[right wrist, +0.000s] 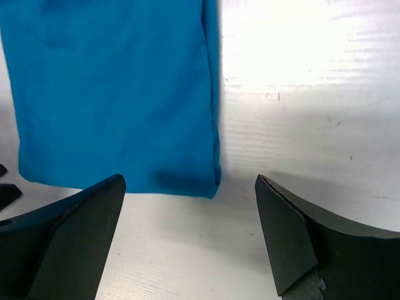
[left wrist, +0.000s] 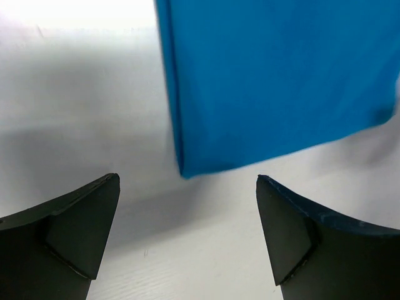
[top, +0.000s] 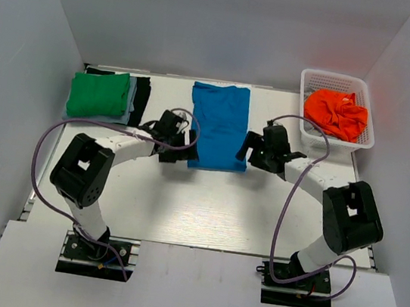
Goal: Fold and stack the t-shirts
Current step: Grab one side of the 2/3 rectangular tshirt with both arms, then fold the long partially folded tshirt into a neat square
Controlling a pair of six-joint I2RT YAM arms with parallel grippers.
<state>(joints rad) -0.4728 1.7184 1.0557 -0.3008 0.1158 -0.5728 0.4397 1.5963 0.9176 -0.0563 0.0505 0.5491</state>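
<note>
My left gripper lowers its open fingers around the blue t-shirt's near corner (top: 189, 166) (left wrist: 186, 169) below and closes them next, since that corner lines up with the gap between them.
A bright blue t-shirt (top: 220, 125) lies folded into a long rectangle on the white table (top: 182, 204), at the back centre. My left gripper (top: 183, 144) stands open at its near left corner, and my right gripper (top: 252, 146) stands open at its near right corner. In the left wrist view the blue t-shirt (left wrist: 275, 81) ends just beyond the open left gripper (left wrist: 187, 184), which holds nothing. The right wrist view shows the blue t-shirt (right wrist: 112, 94) just ahead of the open, empty right gripper (right wrist: 190, 179). A folded green t-shirt (top: 99, 94) tops a stack of darker ones (top: 141, 99) at the back left.
A white mesh basket (top: 308, 78) at the back right holds a crumpled orange t-shirt (top: 336, 115). Grey walls close in the table on three sides. Purple cables loop out from both arms.
</note>
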